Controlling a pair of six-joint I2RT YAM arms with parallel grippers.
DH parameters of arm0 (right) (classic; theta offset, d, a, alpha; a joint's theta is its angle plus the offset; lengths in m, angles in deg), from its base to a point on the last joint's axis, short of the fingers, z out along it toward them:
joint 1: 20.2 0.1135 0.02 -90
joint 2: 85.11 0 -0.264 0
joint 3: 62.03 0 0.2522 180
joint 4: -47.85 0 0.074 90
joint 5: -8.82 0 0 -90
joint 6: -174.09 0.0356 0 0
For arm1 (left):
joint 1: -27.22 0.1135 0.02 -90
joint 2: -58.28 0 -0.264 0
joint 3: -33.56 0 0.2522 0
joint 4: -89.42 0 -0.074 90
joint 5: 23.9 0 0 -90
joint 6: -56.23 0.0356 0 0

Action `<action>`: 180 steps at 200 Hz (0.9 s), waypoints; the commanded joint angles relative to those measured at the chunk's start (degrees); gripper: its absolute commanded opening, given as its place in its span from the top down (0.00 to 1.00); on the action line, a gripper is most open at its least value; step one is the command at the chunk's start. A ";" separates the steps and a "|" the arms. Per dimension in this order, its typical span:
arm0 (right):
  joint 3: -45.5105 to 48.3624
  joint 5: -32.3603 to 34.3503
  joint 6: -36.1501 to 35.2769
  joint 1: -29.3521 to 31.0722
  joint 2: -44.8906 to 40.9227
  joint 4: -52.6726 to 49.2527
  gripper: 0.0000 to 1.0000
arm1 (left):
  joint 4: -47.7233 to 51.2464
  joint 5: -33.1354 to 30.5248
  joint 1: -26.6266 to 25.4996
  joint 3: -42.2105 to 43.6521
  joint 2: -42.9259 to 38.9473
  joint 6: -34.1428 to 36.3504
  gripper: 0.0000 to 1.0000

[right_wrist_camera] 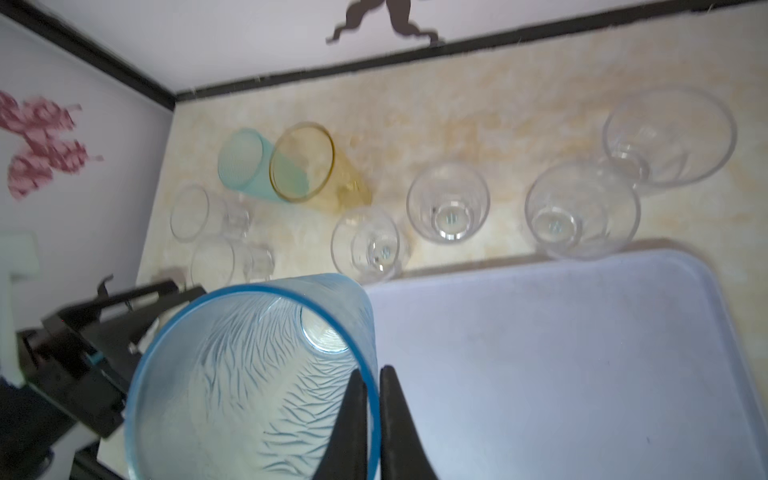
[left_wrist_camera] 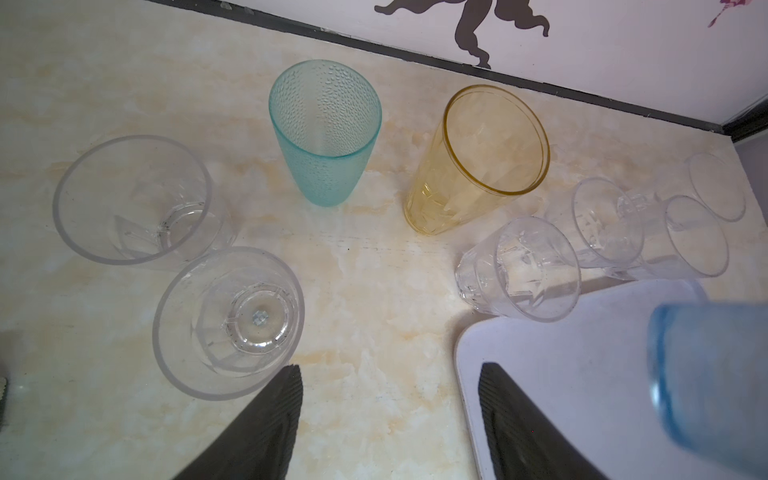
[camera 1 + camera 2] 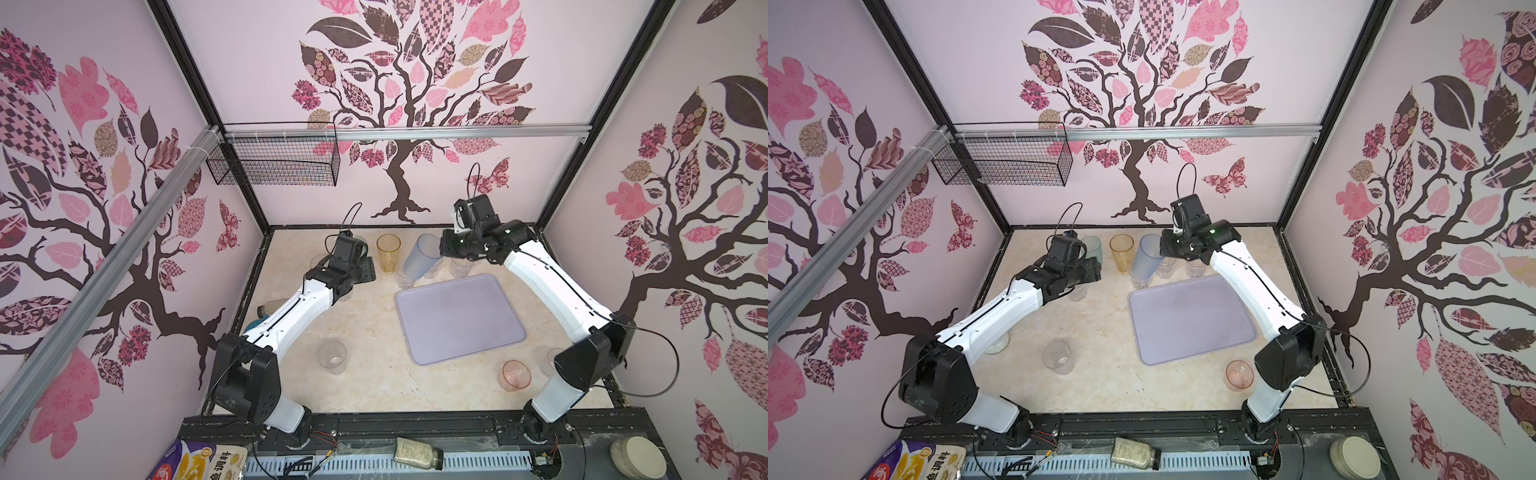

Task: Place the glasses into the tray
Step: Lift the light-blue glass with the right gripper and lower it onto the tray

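The tray's far corner [image 3: 412, 301] nearest the amber glass is empty, so next my right gripper needs to go down, tilt the hanging blue-grey glass upright onto that corner and let go.
My right gripper [image 1: 372, 370] is shut on the rim of the tall blue-grey glass [image 1: 249, 374], one finger inside and one outside. The glass [image 3: 419, 262] hangs tilted over the far left corner of the lavender tray [image 3: 457, 320], which holds nothing. My left gripper [image 2: 388, 370] is open above the table beside that tray [image 2: 561, 353] with nothing in it. The teal glass [image 2: 324, 133] and the amber glass [image 2: 478, 166] stand upright at the back. Several short clear glasses [image 2: 228, 324] stand around them. A pink glass [image 3: 515, 374] and a clear glass [image 3: 332, 356] stand nearer the front.
A wire basket [image 3: 274, 162] hangs on the back left wall. A bottle [image 3: 270, 307] lies under the left arm. On the front ledge lie a capped bottle with grains [image 3: 417, 454], a round jar [image 3: 636, 457] and a snack bag [image 3: 199, 461].
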 commanded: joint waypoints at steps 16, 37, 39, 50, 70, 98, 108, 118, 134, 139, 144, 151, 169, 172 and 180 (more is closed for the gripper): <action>8.59 3.02 -1.34 3.01 -3.47 -4.82 1.00 | -0.29 1.99 -0.26 4.59 -1.59 -1.34 0.29; 10.51 4.27 -0.18 4.98 -0.90 -0.37 1.00 | -0.46 3.77 -0.53 5.07 -1.19 -2.09 0.30; 10.51 4.42 -0.12 5.15 -0.55 0.03 1.00 | -0.57 3.82 -0.62 5.14 -1.12 -2.18 0.30; 10.47 4.58 0.20 5.68 1.28 2.24 1.00 | -0.46 3.76 -1.28 5.32 -1.14 -2.24 0.30; 8.78 5.93 -0.16 6.28 5.37 3.99 1.00 | -1.01 2.80 -2.28 6.89 -1.35 -2.78 0.30; 6.31 7.82 -1.90 6.71 10.84 4.79 1.00 | -1.35 2.75 -2.73 8.42 -1.85 -3.79 0.30; 4.91 8.90 -2.51 6.86 12.73 3.98 1.00 | -1.44 2.73 -2.75 8.54 -2.02 -3.74 0.30; 4.14 10.17 -3.27 6.99 13.94 3.72 1.00 | -1.39 2.71 -2.69 8.29 -2.02 -3.66 0.30; 4.06 11.31 -3.85 7.08 14.73 5.13 1.00 | -1.30 2.13 -2.71 7.74 -1.95 -3.35 0.30; 3.81 11.84 -4.01 7.11 14.95 5.29 1.00 | -1.36 1.83 -2.69 7.65 -1.87 -3.21 0.30; 3.41 12.41 -4.13 7.01 15.31 5.31 1.00 | -1.41 1.59 -2.68 7.47 -1.78 -3.06 0.30; 2.78 13.20 -4.30 7.08 15.78 5.10 1.00 | -1.51 1.22 -2.69 7.28 -1.62 -2.96 0.30; 2.46 14.09 -4.47 7.06 15.82 5.99 1.00 | -1.29 1.22 -2.70 6.46 -0.97 -2.99 0.30; 2.54 14.10 -4.49 7.03 15.77 6.20 1.00 | -1.18 1.31 -2.67 6.35 -0.86 -2.95 0.29; 2.77 13.98 -4.34 7.06 15.60 6.90 1.00 | -1.14 1.46 -2.70 6.13 -0.70 -3.09 0.29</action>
